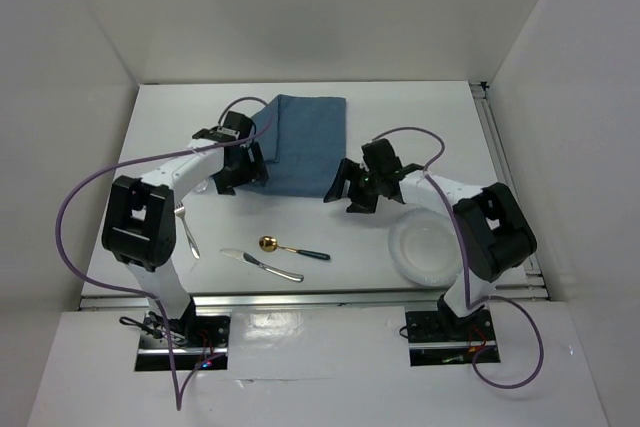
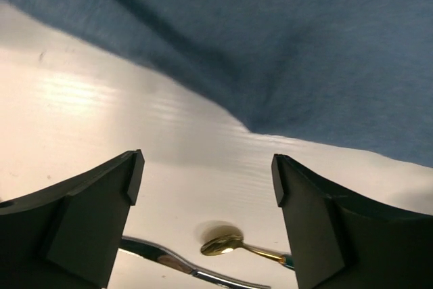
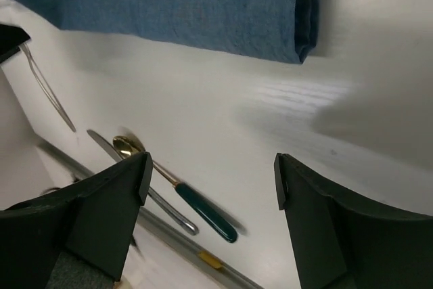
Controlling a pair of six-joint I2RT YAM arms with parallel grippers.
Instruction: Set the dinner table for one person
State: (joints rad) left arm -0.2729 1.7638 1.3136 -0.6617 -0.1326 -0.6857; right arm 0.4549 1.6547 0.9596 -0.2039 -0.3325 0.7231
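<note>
The placemat is still folded over at the fork's side, so my left gripper needs to go down next with open fingers onto the placemat's near edge [image 1: 256,188] [image 2: 249,124] at that side.
The white dinner table [image 1: 330,237] carries a blue cloth placemat [image 1: 303,142] at its far middle. My left gripper [image 1: 243,173] is open and empty, hovering over the placemat's [image 2: 270,45] near left edge. My right gripper [image 1: 345,195] is open and empty, just beyond the placemat's [image 3: 176,5] near right corner. A gold spoon with a dark green handle [image 1: 293,249] and a silver knife [image 1: 262,265] lie near the front edge. A fork [image 1: 185,230] lies at the left. A white plate [image 1: 428,247] sits at the front right.
The spoon [image 2: 226,243] and knife [image 2: 169,262] show between the left fingers, lower down. The right wrist view shows spoon [image 3: 196,204], knife [image 3: 159,201], fork [image 3: 47,89] and the table's silver rail [image 3: 203,258]. White walls enclose the table.
</note>
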